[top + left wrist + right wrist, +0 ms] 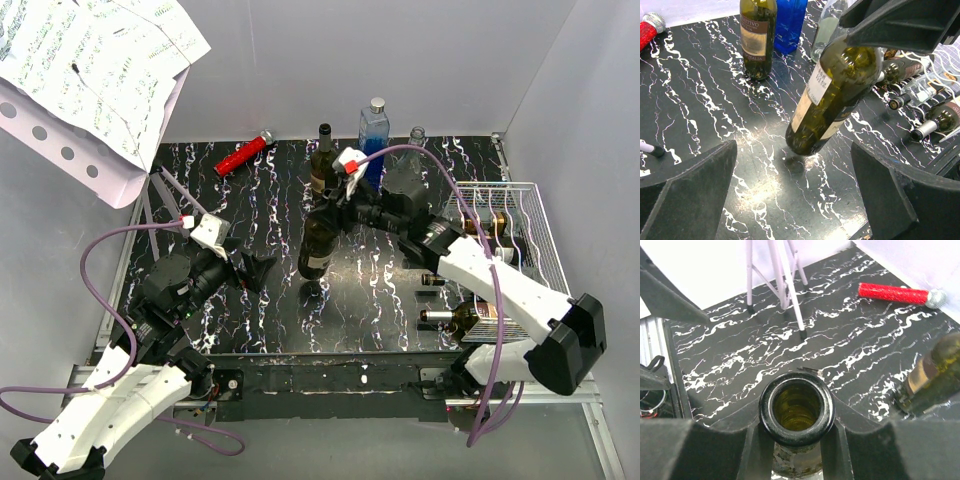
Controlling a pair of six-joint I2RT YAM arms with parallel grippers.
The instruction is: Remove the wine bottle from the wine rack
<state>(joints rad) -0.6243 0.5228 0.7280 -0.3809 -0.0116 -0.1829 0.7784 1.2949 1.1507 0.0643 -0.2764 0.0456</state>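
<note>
The bottle is tilted. My right gripper needs to swing to the left in the top view, over the bottle's base, and release the bottle on the bare tabletop.
A dark green wine bottle [320,243] hangs tilted over the middle of the table, its base just above the black marbled top and clear of the white wire wine rack [535,200] at the right. My right gripper [345,203] is shut on its neck. In the right wrist view the bottle's open mouth [825,412] sits between the gripper's [797,447] fingers. In the left wrist view the bottle [832,95] leans toward the camera, with a shadow under its base. My left gripper [262,270] stands open and empty to the bottle's left, its jaws wide apart [795,200].
Other bottles [495,225] lie in the rack, one [458,318] with its neck poking out at the front. A green bottle [323,160], a blue bottle [374,135] and a clear one [417,136] stand at the back. A red microphone [243,155] and a music stand [100,70] are at back left.
</note>
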